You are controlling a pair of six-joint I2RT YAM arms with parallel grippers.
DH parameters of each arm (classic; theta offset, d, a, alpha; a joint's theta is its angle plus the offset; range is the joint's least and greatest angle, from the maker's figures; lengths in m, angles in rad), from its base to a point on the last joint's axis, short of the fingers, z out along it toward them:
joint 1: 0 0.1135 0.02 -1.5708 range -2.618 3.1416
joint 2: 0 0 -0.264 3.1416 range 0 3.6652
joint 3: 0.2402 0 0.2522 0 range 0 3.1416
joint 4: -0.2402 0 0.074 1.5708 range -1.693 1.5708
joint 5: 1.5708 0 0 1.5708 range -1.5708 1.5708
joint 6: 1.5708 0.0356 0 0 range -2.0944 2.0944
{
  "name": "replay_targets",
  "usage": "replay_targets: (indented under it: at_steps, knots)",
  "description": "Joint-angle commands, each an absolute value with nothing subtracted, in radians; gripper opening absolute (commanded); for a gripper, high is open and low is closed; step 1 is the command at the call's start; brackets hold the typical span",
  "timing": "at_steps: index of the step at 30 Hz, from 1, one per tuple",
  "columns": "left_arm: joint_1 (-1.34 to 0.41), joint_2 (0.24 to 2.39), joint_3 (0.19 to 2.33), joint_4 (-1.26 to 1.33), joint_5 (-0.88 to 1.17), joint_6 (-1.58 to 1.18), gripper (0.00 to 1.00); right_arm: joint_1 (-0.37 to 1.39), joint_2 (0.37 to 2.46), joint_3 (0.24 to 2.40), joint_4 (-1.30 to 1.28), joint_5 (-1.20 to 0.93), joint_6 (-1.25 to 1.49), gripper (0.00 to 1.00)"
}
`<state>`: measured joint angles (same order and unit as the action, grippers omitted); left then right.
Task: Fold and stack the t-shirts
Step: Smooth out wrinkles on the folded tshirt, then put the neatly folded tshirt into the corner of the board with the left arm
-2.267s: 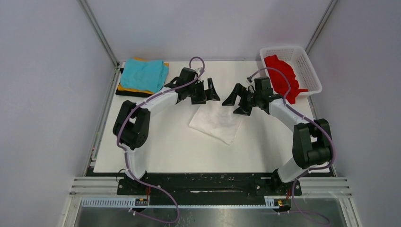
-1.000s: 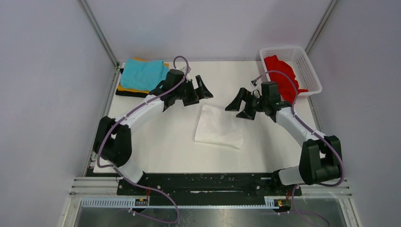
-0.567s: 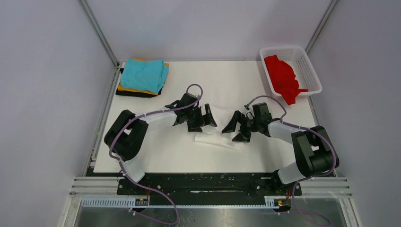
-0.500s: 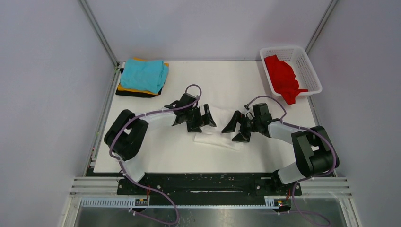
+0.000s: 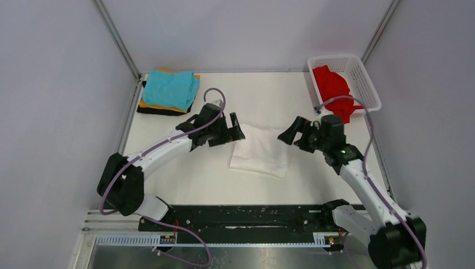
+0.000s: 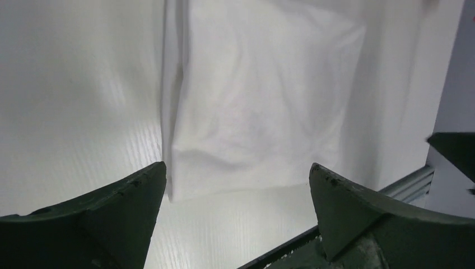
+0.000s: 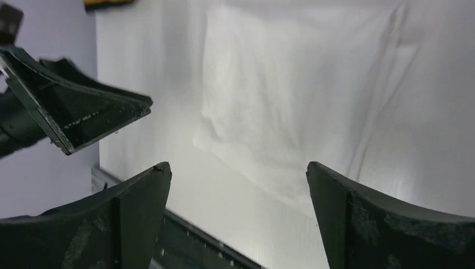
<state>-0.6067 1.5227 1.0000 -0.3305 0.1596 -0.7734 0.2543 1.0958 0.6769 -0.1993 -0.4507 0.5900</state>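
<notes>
My open left gripper moves down next onto the white t-shirt's side edge [image 5: 234, 147] [image 6: 178, 84] nearest the teal stack. That layered edge lies on the tabletop below my gripper.
A folded white t-shirt [image 5: 260, 151] lies flat mid-table, also seen in the left wrist view [image 6: 263, 95] and the right wrist view [image 7: 291, 101]. My left gripper [image 5: 232, 129] [image 6: 238, 166] hovers open at the shirt's far left corner, holding nothing. Off the shirt's far right corner my right gripper [image 5: 291, 133] [image 7: 238, 165] is open and empty too. A teal t-shirt [image 5: 171, 88] tops a folded stack over orange and black ones at the far left. A red t-shirt [image 5: 330, 89] lies crumpled in the basket.
The white mesh basket [image 5: 358, 61] stands at the far right corner, with the red shirt spilling over its near rim. Metal frame rails run along the table's left and near edges. Grey walls close in both sides.
Both grippers, low over the white shirt half a second ago, have drawn apart to its far corners. The shirt lies flat, as before. Both stay open.
</notes>
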Motion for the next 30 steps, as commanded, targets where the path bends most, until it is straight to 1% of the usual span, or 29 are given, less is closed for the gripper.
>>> replay_targets:
  at_steps: [1, 3, 4, 8, 10, 14, 16, 21, 23, 26, 28, 29, 30]
  knots:
    - [-0.583, 1.405, 1.068, -0.385, -0.101, -0.721, 0.99, 0.235, 0.807, 0.696, -0.343, 0.017, 0.632, 0.99]
    - [-0.561, 1.443, 1.095, -0.390, -0.095, -0.711, 0.99, 0.231, 0.704, 0.646, -0.341, 0.167, 0.682, 1.00]
    - [-0.550, 1.473, 1.117, -0.406, -0.081, -0.704, 0.99, 0.229, 0.658, 0.626, -0.333, 0.210, 0.665, 0.99]
    - [-0.543, 1.601, 1.191, -0.432, -0.053, -0.653, 0.99, 0.229, 0.547, 0.614, -0.358, 0.267, 0.574, 1.00]
    - [-0.545, 1.659, 1.214, -0.425, -0.030, -0.636, 0.99, 0.229, 0.548, 0.636, -0.403, 0.260, 0.576, 1.00]
    - [-0.563, 1.758, 1.257, -0.439, 0.018, -0.617, 0.93, 0.228, 0.617, 0.701, -0.479, 0.219, 0.541, 1.00]
    - [-0.589, 1.799, 1.262, -0.439, 0.008, -0.619, 0.93, 0.228, 0.649, 0.712, -0.492, 0.207, 0.536, 1.00]
    - [-0.645, 1.936, 1.323, -0.483, 0.029, -0.628, 0.85, 0.228, 0.680, 0.718, -0.491, 0.175, 0.531, 1.00]
    - [-0.664, 1.977, 1.350, -0.507, 0.007, -0.636, 0.80, 0.229, 0.680, 0.714, -0.491, 0.174, 0.531, 0.99]
    - [-0.680, 2.033, 1.399, -0.557, -0.042, -0.652, 0.67, 0.228, 0.676, 0.709, -0.489, 0.172, 0.528, 1.00]
    - [-0.697, 2.058, 1.416, -0.571, -0.053, -0.654, 0.54, 0.227, 0.673, 0.706, -0.484, 0.172, 0.528, 1.00]
    - [-0.709, 2.067, 1.426, -0.581, -0.071, -0.656, 0.44, 0.227, 0.672, 0.704, -0.481, 0.172, 0.528, 1.00]
    - [-0.720, 2.077, 1.439, -0.598, -0.088, -0.657, 0.37, 0.228, 0.672, 0.703, -0.479, 0.172, 0.527, 1.00]
